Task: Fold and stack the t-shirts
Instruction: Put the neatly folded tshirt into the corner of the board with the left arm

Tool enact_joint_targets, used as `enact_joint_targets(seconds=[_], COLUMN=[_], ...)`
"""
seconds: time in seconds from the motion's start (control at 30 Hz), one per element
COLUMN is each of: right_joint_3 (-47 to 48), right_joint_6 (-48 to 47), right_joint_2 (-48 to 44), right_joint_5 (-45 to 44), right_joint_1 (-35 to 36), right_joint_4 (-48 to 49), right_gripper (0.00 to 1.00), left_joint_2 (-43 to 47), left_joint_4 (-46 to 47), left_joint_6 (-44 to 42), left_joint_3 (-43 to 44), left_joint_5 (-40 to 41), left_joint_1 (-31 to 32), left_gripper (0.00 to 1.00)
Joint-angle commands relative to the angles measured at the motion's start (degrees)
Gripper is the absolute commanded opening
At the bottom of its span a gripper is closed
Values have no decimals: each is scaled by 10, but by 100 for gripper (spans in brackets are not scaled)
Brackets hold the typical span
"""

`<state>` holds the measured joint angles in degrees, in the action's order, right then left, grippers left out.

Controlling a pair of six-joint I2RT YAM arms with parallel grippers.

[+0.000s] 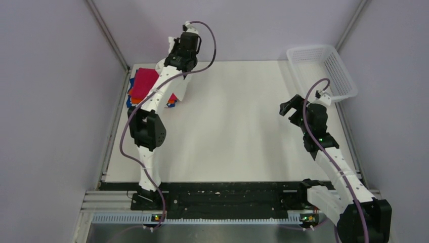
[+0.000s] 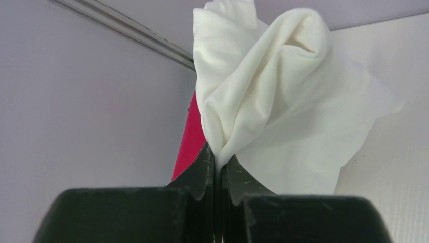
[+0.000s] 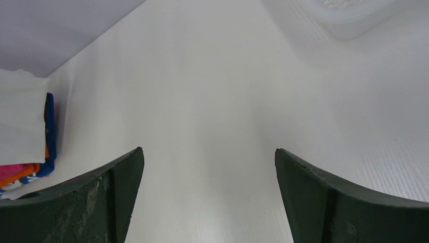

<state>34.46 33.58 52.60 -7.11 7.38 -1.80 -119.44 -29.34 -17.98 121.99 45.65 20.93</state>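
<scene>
Next, the left gripper moves to the left in the top view, across the stack, and down, since the magenta-red t-shirt (image 1: 145,83) (image 2: 191,137) there still lies bare.
My left gripper (image 1: 178,70) is raised at the back left and shut on the white t-shirt (image 1: 181,90), which hangs bunched from it. In the left wrist view the jaws (image 2: 219,157) pinch a fold of the white t-shirt (image 2: 273,101); no stripes show. Just left of it lies a folded stack with the magenta-red t-shirt (image 1: 144,81) on top and orange and blue edges beneath. The magenta-red one (image 2: 189,142) also shows behind the cloth. My right gripper (image 1: 289,109) is open and empty above the table at the right, and in its wrist view (image 3: 208,152) nothing is between the fingers.
A white mesh basket (image 1: 311,49) stands at the back right corner, its edge also in the right wrist view (image 3: 354,20). The white table (image 1: 238,126) is walled by grey panels at the left, back and right. The stack (image 3: 25,169) sits against the left wall.
</scene>
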Motion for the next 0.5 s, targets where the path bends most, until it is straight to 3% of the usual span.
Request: enact_joint_targets(seconds=[0.0,0.3,0.47], right_joint_3=[4,9,13], right_joint_6=[-7,-9,-12], right_joint_2=[1,24,34], right_joint_5=[-17,-29,-41], right_joint_1=[1,2,0], right_joint_4=[3,1,-5], right_gripper=[99,99,99], left_joint_2=[31,-18,-48], left_joint_4=[-11,-58,-64], left_joint_6=[42,119,175], left_joint_3=[31,62,58], left_joint_5=[-10,-90,-182], left_joint_1=[-37,-145,-212], left_gripper=[0,0,0])
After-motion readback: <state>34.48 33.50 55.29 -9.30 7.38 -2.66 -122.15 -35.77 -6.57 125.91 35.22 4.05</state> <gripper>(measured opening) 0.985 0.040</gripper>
